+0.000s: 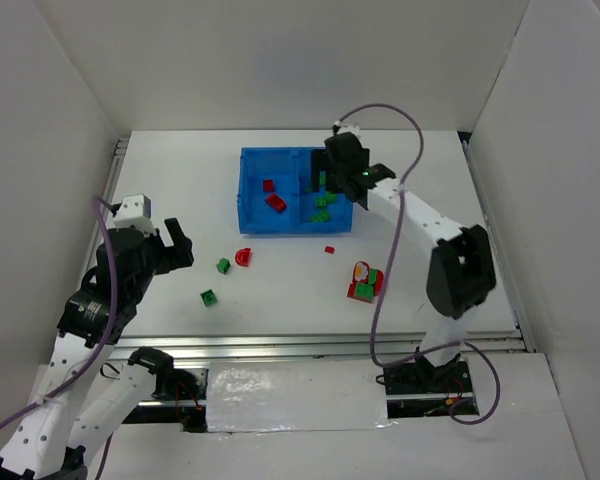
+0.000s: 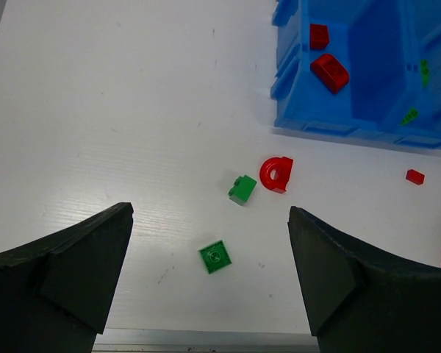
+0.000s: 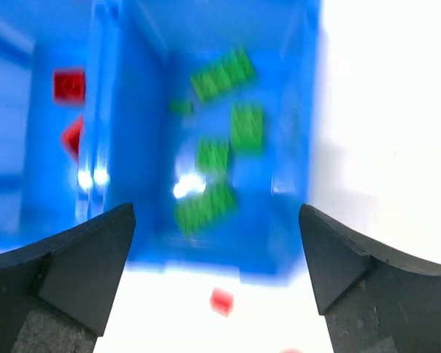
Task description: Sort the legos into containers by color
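The green brick nearest the bar (image 1: 208, 298) is outside the tray (image 1: 252, 225). My right gripper should move back and to the left in the top view next, down onto it.
The blue tray (image 1: 252, 225) holds two red bricks (image 1: 275, 201) in its left compartment and several green bricks (image 1: 322, 214) in its right one. On the table lie two green bricks (image 1: 223, 265) (image 1: 209, 297), a red curved piece (image 1: 244, 257), a small red brick (image 1: 329, 249) and a joined red-and-green cluster (image 1: 364, 282). My left gripper (image 1: 176, 243) is open and empty, left of the loose bricks; a green brick (image 2: 215, 257) lies between its fingers in the left wrist view. My right gripper (image 1: 332, 180) is open and empty above the tray's right compartment (image 3: 294, 110).
White walls enclose the table on three sides. A metal rail (image 1: 320, 345) runs along the near edge. The right arm's cable (image 1: 378, 300) hangs down past the brick cluster.
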